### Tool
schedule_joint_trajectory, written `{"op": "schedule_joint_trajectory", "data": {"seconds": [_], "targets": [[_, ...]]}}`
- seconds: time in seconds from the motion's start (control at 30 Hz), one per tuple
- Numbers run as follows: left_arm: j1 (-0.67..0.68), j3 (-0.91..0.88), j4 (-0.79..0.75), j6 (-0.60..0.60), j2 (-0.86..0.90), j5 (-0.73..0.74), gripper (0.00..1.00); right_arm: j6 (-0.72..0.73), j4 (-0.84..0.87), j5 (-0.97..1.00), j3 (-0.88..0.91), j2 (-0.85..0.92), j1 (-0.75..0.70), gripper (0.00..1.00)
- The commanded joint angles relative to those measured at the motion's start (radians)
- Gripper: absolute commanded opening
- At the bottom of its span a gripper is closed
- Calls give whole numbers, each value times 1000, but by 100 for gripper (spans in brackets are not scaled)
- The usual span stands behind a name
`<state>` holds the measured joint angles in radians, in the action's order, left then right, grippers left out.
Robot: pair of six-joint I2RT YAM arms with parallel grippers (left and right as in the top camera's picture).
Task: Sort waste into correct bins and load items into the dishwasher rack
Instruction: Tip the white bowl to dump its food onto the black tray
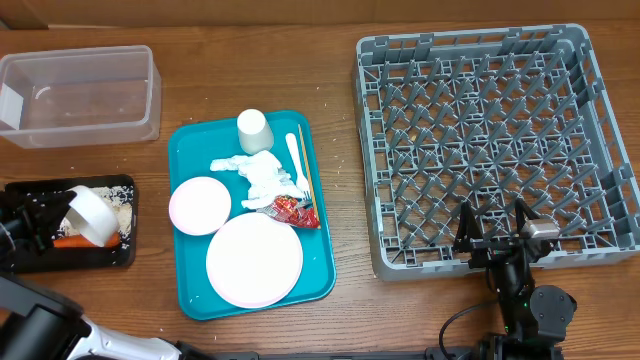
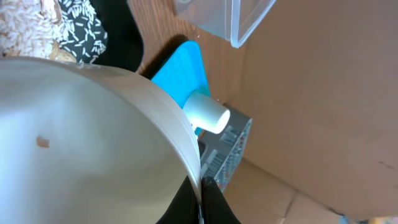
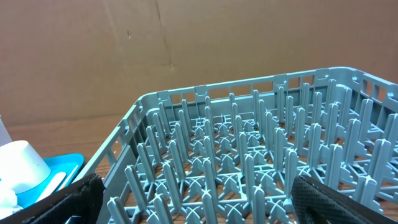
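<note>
The white bowl swings toward the cup (image 1: 253, 130) in my left gripper next and turns level. Then it is released on the teal tray's corner by the clear tub, since that corner is empty.
My left gripper (image 1: 60, 208) is shut on the rim of a small white bowl (image 1: 92, 215), held tilted over the black tray (image 1: 20, 262). In that bin lie beige food scraps (image 1: 122, 215) and an orange carrot (image 1: 74, 241). In the left wrist view the bowl (image 2: 81, 137) fills the lower left of the frame, its rim pinched between my fingers (image 2: 214, 202), with the scraps (image 2: 28, 25) above it. The teal tray (image 1: 190, 290) carries a pale plate (image 1: 254, 259), a small bowl (image 1: 199, 205), a cup (image 1: 253, 130), tissue (image 1: 262, 175), a fork (image 1: 295, 160), a chopstick (image 1: 306, 170) and a red wrapper (image 1: 292, 210). My right gripper (image 1: 495, 237) stands open over the front edge of the grey rack (image 1: 495, 140).
The clear tub (image 1: 80, 95) stands at the back left with nothing visible inside. In the right wrist view the rack's pegs (image 3: 249, 149) lie between my wide-apart fingers (image 3: 336, 199), and the cup (image 3: 22, 165) shows at far left. Cardboard walls stand behind the table.
</note>
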<state>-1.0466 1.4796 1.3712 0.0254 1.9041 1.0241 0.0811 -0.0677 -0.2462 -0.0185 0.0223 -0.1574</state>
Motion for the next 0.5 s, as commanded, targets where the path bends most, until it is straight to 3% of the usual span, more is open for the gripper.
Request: {"op": "schedule_joint_trajectory", "data": {"seconds": [0.0, 0.27, 0.47], "targets": [[24, 51, 25, 16, -68, -98, 4, -3, 7, 10, 10, 0, -6, 100], [84, 68, 39, 87, -149, -224, 4, -3, 7, 10, 10, 0, -6, 100], [224, 68, 13, 106, -240, -304, 4, -3, 7, 10, 10, 0, -6, 100]]}}
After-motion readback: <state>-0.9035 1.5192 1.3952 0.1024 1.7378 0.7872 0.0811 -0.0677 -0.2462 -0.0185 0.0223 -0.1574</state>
